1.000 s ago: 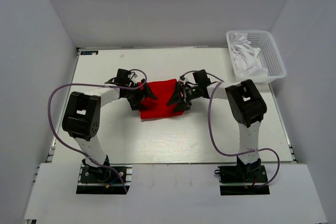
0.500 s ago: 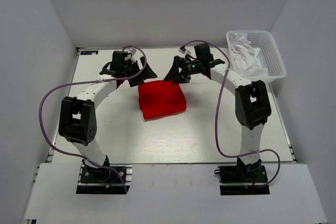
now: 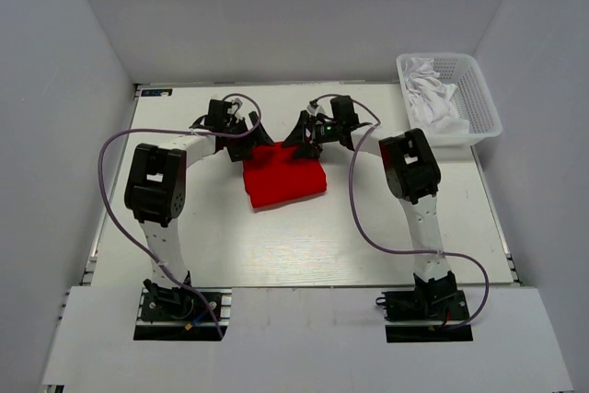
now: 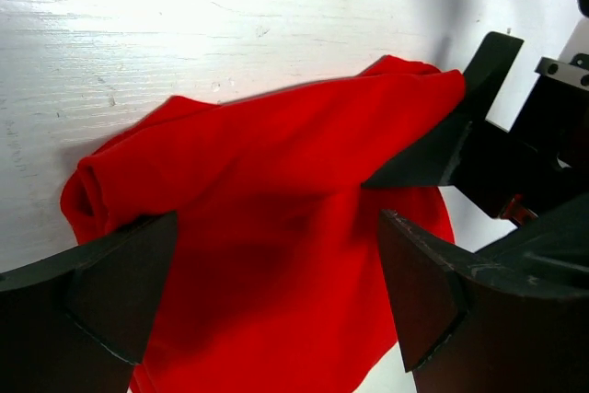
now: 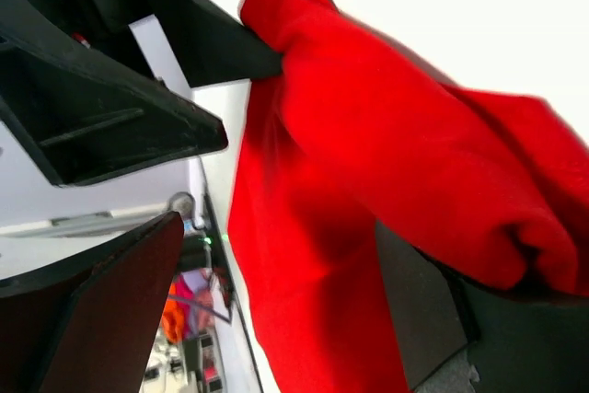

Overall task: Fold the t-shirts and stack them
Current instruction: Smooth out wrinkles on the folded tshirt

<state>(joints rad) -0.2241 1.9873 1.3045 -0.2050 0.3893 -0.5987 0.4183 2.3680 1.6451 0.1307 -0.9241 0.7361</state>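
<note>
The red t-shirt's side edge away from the basket gets my left gripper drawn back onto it next, since that edge lies back of the gripper, nearer my base.
The red t-shirt [image 3: 285, 178] lies folded into a rough rectangle near the middle of the table. My left gripper [image 3: 253, 142] and right gripper [image 3: 302, 138] both hang over its far edge, facing each other. In the left wrist view the red t-shirt [image 4: 276, 190] fills the space between the spread fingers [image 4: 101, 301] of the left gripper [image 4: 276, 296]. The right gripper [image 5: 276, 310] is just as wide, with the red t-shirt [image 5: 386, 172] running between its fingers [image 5: 92, 319]. Neither pair of jaws pinches the cloth. White t-shirts [image 3: 431, 97] lie crumpled in the basket.
The white lattice basket [image 3: 480, 108] stands at the table's far right corner. Purple cables loop from each arm over the table. Grey walls close in the table on three sides.
Both grippers left the shirt's sides, swung up, then came back down to the far edge of the red t-shirt. The shirt lies folded, unmoved.
</note>
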